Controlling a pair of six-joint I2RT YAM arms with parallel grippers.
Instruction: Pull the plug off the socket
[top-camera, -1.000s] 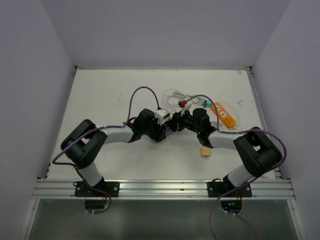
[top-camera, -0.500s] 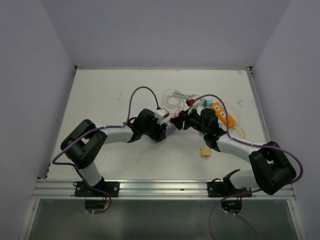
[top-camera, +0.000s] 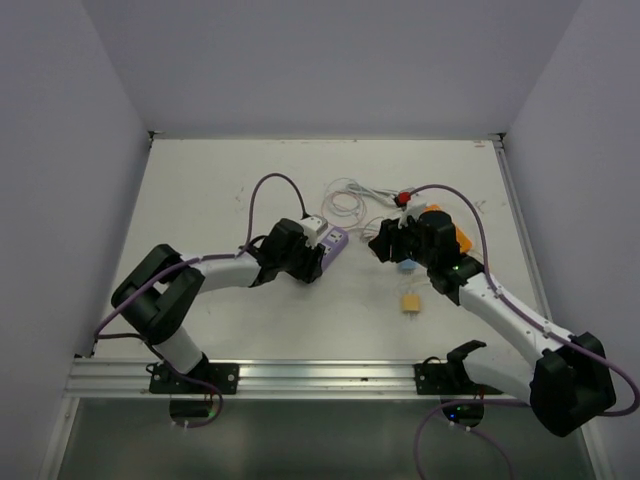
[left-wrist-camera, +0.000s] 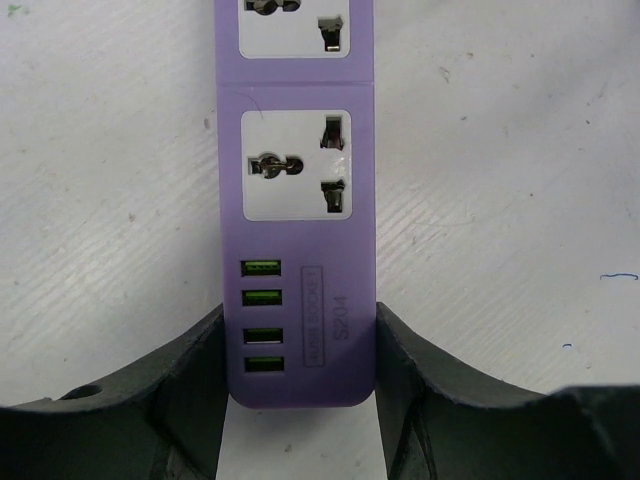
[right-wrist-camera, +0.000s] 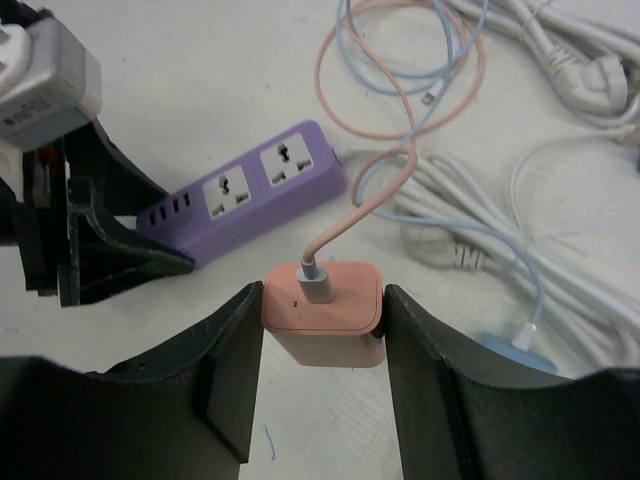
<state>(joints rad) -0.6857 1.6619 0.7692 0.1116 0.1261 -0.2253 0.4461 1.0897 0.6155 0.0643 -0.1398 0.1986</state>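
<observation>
My left gripper needs to slide the socket (top-camera: 335, 241) to the left in the top view and let go of it on the bare table, because both of the socket's outlets are empty.
The purple socket strip (left-wrist-camera: 296, 200) lies flat on the white table, both of its outlets bare. My left gripper (left-wrist-camera: 298, 350) is shut on its near end, beside the green USB ports, with one finger against each side. In the top view the socket (top-camera: 335, 241) shows just past my left gripper (top-camera: 318, 255). The plug (right-wrist-camera: 322, 300), a salmon-pink block with a pink cable running from its top, is clamped between the fingers of my right gripper (right-wrist-camera: 322, 335). It hangs above the table, apart from the socket (right-wrist-camera: 250, 195). My right gripper (top-camera: 385, 243) is to the socket's right.
White, pink and blue cables (right-wrist-camera: 470, 200) lie tangled beyond the plug, toward the table's back (top-camera: 350, 195). An orange power strip (top-camera: 457, 234) sits behind the right arm. A blue plug (top-camera: 407, 266) and a small yellow plug (top-camera: 411, 302) lie near the right forearm.
My right gripper has drawn away to the right with the plug, opening a gap from the socket. The left gripper stays on the socket, which now shows uncovered.
</observation>
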